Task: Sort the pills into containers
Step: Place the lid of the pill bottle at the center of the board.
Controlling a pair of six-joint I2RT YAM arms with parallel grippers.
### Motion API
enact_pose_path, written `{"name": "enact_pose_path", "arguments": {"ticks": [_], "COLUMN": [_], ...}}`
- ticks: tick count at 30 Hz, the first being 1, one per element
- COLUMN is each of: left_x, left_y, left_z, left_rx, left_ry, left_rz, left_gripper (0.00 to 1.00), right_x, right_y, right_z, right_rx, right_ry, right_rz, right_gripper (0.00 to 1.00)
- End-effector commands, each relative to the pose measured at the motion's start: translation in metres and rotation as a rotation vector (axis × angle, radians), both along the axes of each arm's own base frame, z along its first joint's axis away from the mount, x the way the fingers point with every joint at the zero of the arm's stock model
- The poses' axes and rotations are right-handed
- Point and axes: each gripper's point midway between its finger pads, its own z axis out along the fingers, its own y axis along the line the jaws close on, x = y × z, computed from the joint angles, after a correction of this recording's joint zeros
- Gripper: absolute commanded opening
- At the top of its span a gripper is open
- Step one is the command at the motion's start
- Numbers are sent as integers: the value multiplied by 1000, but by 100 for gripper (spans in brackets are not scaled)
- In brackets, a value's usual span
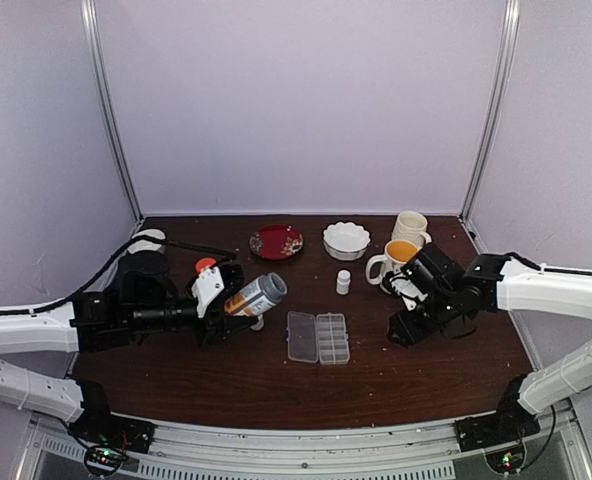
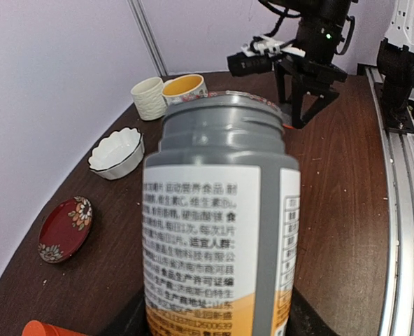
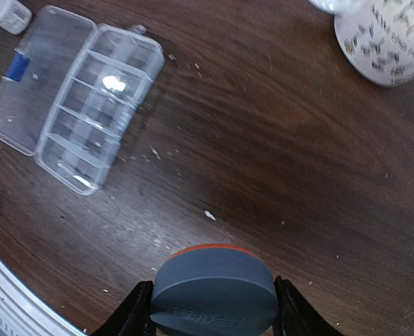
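Note:
My right gripper will lower next and set the cap down on the wood beside the clear pill box, open below the grey cap (image 3: 214,292).
My left gripper (image 1: 228,305) (image 2: 214,316) is shut on a grey bottle (image 1: 257,295) (image 2: 221,210) with a white and orange label. The bottle is tilted, and its uncapped neck points toward the table's middle. The right gripper (image 1: 403,328) (image 3: 214,311) hovers low over the table, shut on the bottle's round grey cap (image 3: 214,292). The clear pill box (image 1: 318,337) (image 3: 74,98) lies between the arms with its lid open, showing its two rows of containers. Tiny whitish flecks (image 3: 209,215) lie scattered on the wood near the box.
A small white bottle (image 1: 343,282) stands behind the box. Two mugs (image 1: 409,228) (image 1: 396,258) sit at the back right, with a white scalloped bowl (image 1: 346,240) and a red plate (image 1: 276,241) at the back. An orange piece (image 1: 206,265) shows by the left wrist.

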Motion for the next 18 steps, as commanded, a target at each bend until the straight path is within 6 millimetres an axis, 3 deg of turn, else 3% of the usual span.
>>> {"name": "enact_pose_path", "arguments": {"ticks": [1, 8, 14, 18], "left_x": [8, 8, 9, 12], "left_y": [11, 17, 4, -10], "left_z": [32, 30, 15, 2], "left_rx": [-135, -145, -94, -51], "left_ry": [-87, -89, -9, 68], "left_rz": [73, 97, 69, 54], "left_gripper": [0, 0, 0, 0], "right_x": [-4, -2, 0, 1], "right_y": [-8, -7, -9, -10], "right_z": [-26, -65, -77, -75], "right_rx": [-6, -64, -102, -111], "right_ry": [83, 150, 170, 163], "right_rz": [-84, -97, -109, -108], "right_gripper": [13, 16, 28, 58]}}
